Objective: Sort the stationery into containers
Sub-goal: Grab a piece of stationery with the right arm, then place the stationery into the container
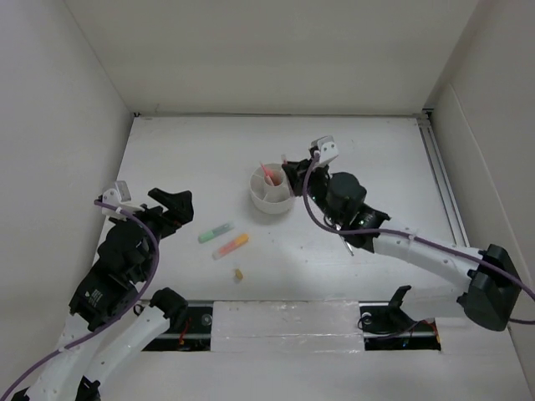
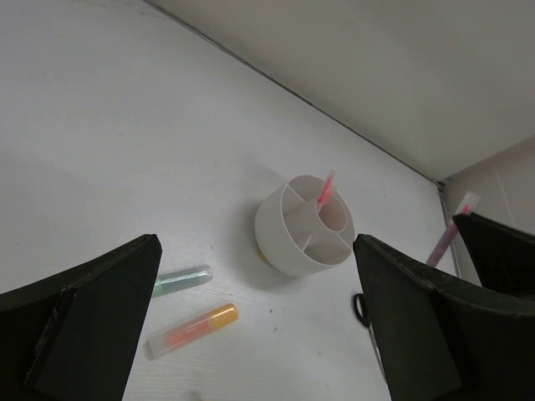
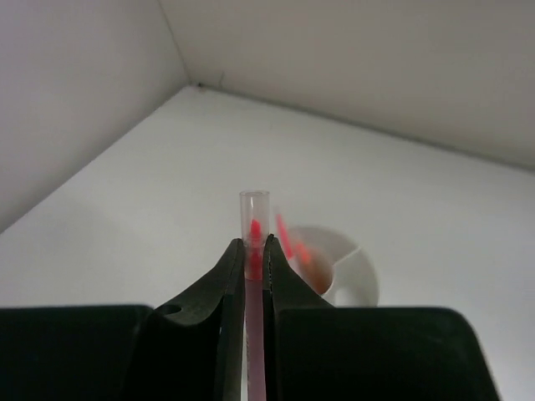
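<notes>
My right gripper should next swing over the organizer's middle cup, which is to its left in the top view. It should let go of the pen there, where another pen leans.
The white round organizer stands mid-table with a thin pink pen leaning in it. My right gripper is just right of it, shut on another pink pen with a clear cap, held upright; the organizer is just behind the fingertips. My left gripper is open and empty, left of a green highlighter and an orange highlighter. A tiny yellowish eraser bit lies nearer. In the left wrist view the organizer, both highlighters and a black scissors handle show.
White walls enclose the table at the back and both sides. A metal rail runs along the right edge. The right arm's forearm stretches over the right half of the table.
</notes>
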